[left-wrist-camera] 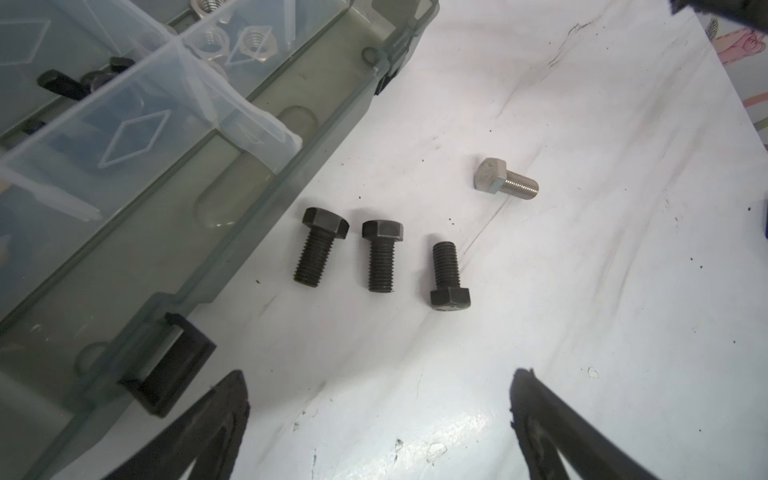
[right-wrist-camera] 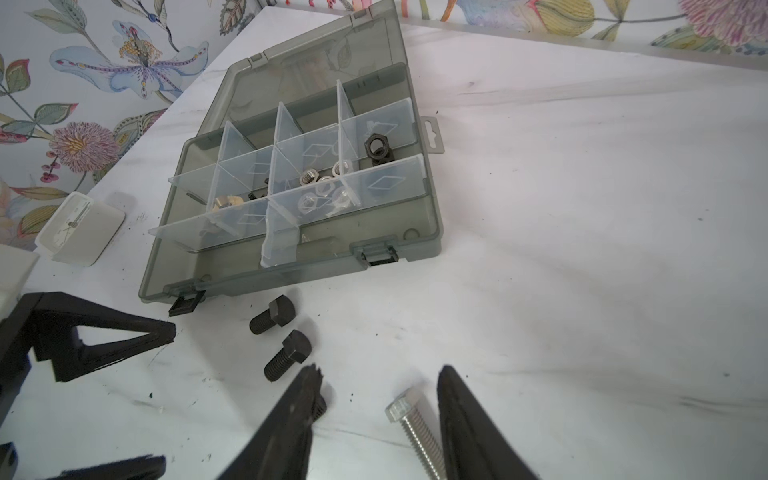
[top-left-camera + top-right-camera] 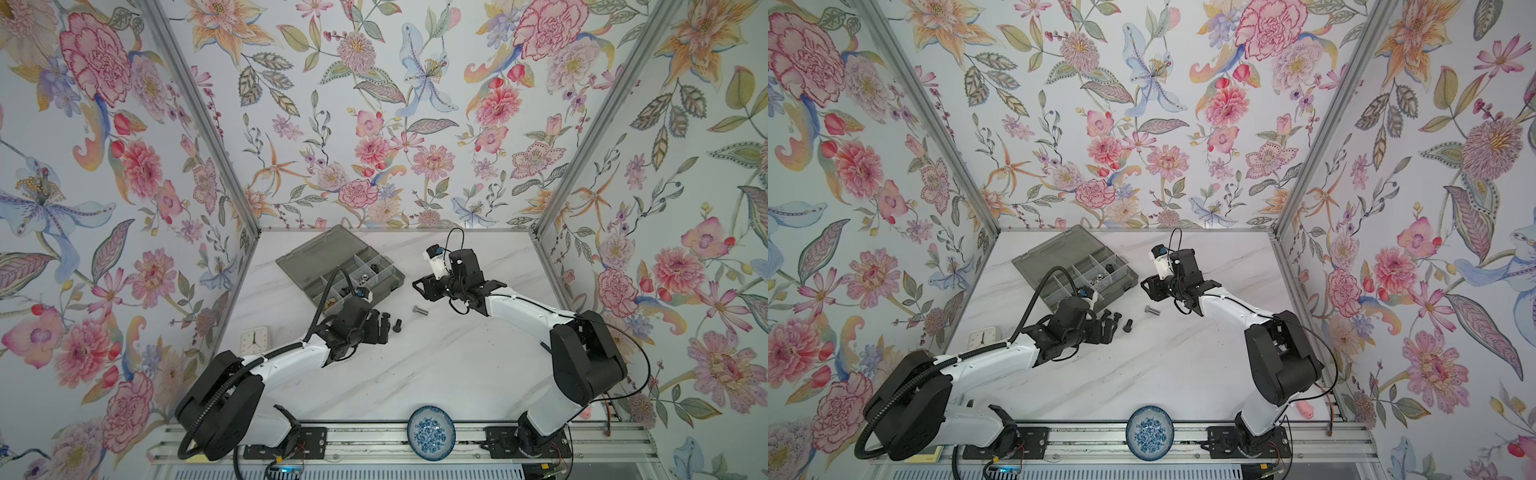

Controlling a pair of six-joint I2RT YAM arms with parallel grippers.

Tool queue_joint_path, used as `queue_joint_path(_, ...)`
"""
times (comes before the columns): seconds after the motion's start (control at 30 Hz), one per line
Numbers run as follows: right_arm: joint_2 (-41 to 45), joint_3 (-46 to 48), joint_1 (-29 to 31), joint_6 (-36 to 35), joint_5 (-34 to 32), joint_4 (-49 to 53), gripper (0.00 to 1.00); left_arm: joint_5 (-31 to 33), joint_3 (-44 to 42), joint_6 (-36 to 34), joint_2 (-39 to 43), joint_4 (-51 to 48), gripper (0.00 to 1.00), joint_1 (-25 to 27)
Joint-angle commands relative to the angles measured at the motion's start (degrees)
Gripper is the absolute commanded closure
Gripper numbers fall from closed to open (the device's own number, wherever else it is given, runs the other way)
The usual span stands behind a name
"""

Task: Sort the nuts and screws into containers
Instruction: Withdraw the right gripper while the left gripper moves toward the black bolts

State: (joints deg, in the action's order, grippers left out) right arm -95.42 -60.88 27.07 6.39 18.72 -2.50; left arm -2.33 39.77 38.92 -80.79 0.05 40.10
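Observation:
I need to move my left gripper down and across to the head of the black screw (image 3: pixel 396 328) nearest the silver screw, since that head faces my open fingers.
Three black screws (image 1: pixel 382 253) lie side by side on the white table, just off the front wall of the grey organizer box (image 2: pixel 291 274). A silver screw (image 1: pixel 505 180) lies a little apart from them. My left gripper (image 1: pixel 380 399) hovers open and empty just short of the black screws (image 3: pixel 392 323). Raised above the table, my right gripper (image 2: pixel 379 374) is open, and the silver screw (image 2: pixel 411 424) shows between its fingers, lying on the table. One black screw (image 2: pixel 322 405) is partly hidden behind a finger. The containers hold a black nut (image 2: pixel 376 145), silver nuts (image 2: pixel 320 183) and a brass wing nut (image 2: pixel 226 202).
The box (image 3: pixel 324 253) sits open at the back left, lid flat behind it. A small white clock (image 3: pixel 254 338) stands at the left edge. A blue-and-white dish (image 3: pixel 431 432) rests on the front rail. A pink object (image 3: pixel 1306 409) lies at the front right corner.

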Motion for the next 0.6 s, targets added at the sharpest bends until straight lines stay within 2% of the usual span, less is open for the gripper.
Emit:
queue_joint_path(0.0, 1.9, 2.6, -1.5, 1.7, 0.5, -2.8, 0.51, 3.0, 3.8, 1.1, -3.6, -0.6, 0.02, 2.2)
queue_joint_path(0.3, 4.1, 6.1, -3.9, 2.5, 0.4, -3.4, 0.49, 4.2, 12.8, 0.1, -16.5, -3.2, 0.11, 7.2)
queue_joint_path(0.47, 5.0, 7.6, -5.2, 2.7, 0.8, -3.9, 0.49, 5.1, 16.1, -0.1, -20.4, -4.9, 0.22, 8.4)
queue_joint_path(0.57, 5.2, 8.4, -5.9, 3.0, 1.3, -4.3, 0.48, 5.2, 17.3, -0.1, -22.0, -5.5, 0.22, 8.7)
